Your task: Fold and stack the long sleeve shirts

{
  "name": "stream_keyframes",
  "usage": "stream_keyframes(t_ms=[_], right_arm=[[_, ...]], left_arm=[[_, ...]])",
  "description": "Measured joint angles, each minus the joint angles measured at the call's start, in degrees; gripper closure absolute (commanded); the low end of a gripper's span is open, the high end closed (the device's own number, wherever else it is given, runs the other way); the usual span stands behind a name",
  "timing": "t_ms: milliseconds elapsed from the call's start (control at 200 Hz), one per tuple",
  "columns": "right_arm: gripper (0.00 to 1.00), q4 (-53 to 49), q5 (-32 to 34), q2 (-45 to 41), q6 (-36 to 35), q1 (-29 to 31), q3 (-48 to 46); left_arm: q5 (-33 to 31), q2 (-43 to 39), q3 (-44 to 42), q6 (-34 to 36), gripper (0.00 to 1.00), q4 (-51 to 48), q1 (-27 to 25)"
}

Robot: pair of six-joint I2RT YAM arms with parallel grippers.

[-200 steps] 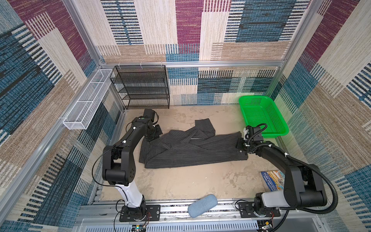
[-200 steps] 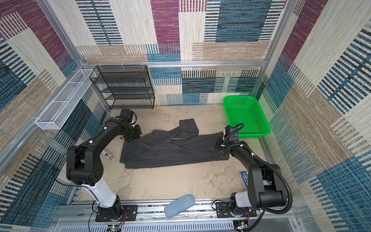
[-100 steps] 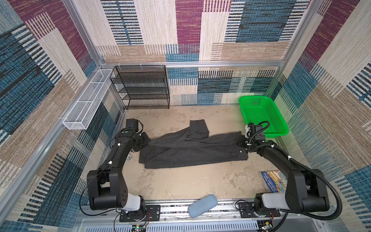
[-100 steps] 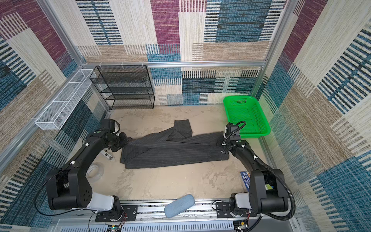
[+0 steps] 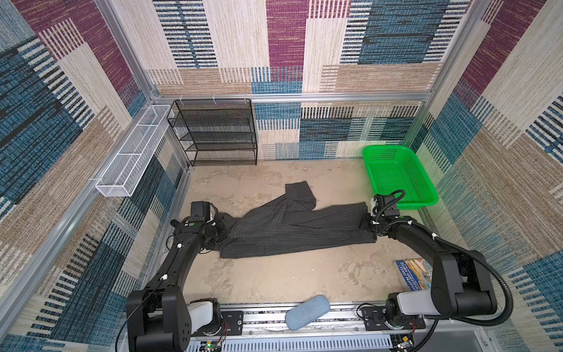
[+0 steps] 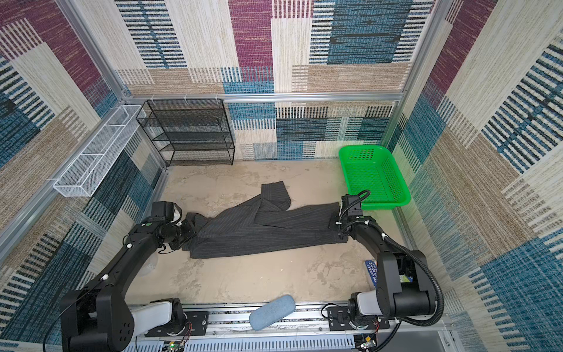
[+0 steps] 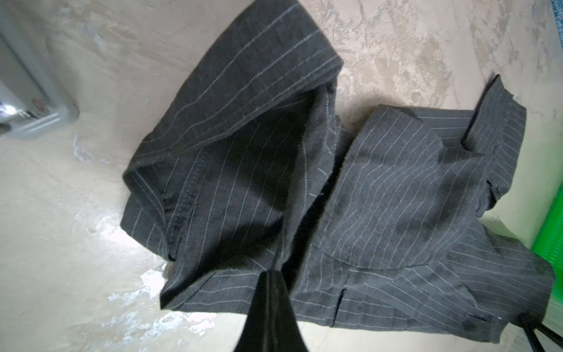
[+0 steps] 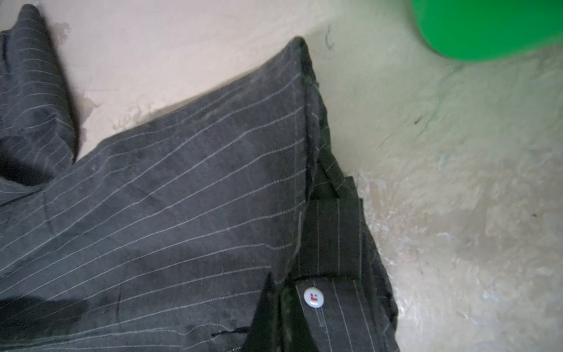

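Observation:
This end of the shirt is rumpled, so my left gripper will move gently back toward the base, pull the held fabric edge toward the shirt's near border [image 5: 233,253] [image 7: 228,302], and let go of it.
One long sleeve shirt [image 5: 292,234] [image 6: 262,234], dark charcoal with thin pale pinstripes, lies stretched out left to right across the sandy floor. A sleeve [image 5: 300,195] is folded up toward the back. My left gripper [image 5: 221,228] [image 6: 192,227] is at the shirt's left end, and in the left wrist view it [image 7: 272,275] is shut on a fabric edge of the shirt [image 7: 380,183]. My right gripper [image 5: 367,227] [image 6: 335,227] is at the right end. In the right wrist view it [image 8: 275,294] is shut on the cloth [image 8: 182,213] beside a white button [image 8: 313,297].
A green basket [image 5: 396,173] [image 6: 373,173] stands at the back right, just behind the right wrist. A black mesh rack [image 5: 214,131] and a white wire basket [image 5: 131,152] sit at the back left. A blue-grey pad [image 5: 307,312] lies on the front rail and a colourful book [image 5: 414,274] by the right arm.
My left gripper has moved left and then toward the front, dragging the shirt's left end with it. The right gripper has stayed almost still on the right end.

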Motion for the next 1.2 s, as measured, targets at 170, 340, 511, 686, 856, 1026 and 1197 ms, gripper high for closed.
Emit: stream_keyframes(t_ms=[170, 340, 511, 686, 856, 1026, 1197], right_arm=[[0.98, -2.47, 1.68, -0.74, 0.04, 0.0, 2.78], [0.97, -6.27, 3.13, -4.39, 0.04, 0.0, 5.03], [0.96, -8.52, 4.15, -5.01, 0.11, 0.02, 3.87], [0.73, -8.87, 5.03, -0.28, 0.94, -0.07, 1.66], [0.52, -10.67, 5.49, -0.57, 1.36, -0.11, 4.57], [0.49, -11.91, 6.49, -5.44, 1.57, -0.2, 9.9], [0.53, -11.45, 3.85, -6.47, 1.88, 0.13, 10.12]], left_arm=[[-0.37, -1.99, -3.13, -0.96, 1.0, 0.85, -0.02], [-1.64, -2.84, -5.01, -2.38, 1.0, 2.38, -0.02], [-1.97, -2.84, -6.73, -3.34, 1.0, 4.31, -0.02], [-1.99, -3.1, -7.69, -3.78, 0.96, 5.11, 0.0], [-1.97, -5.62, -6.4, -4.7, 0.71, 3.98, 0.0], [-2.78, -10.21, -1.18, -5.99, 0.59, 0.2, 0.0], [-1.4, -12.92, 0.48, -8.17, 0.81, -1.38, -0.2]])
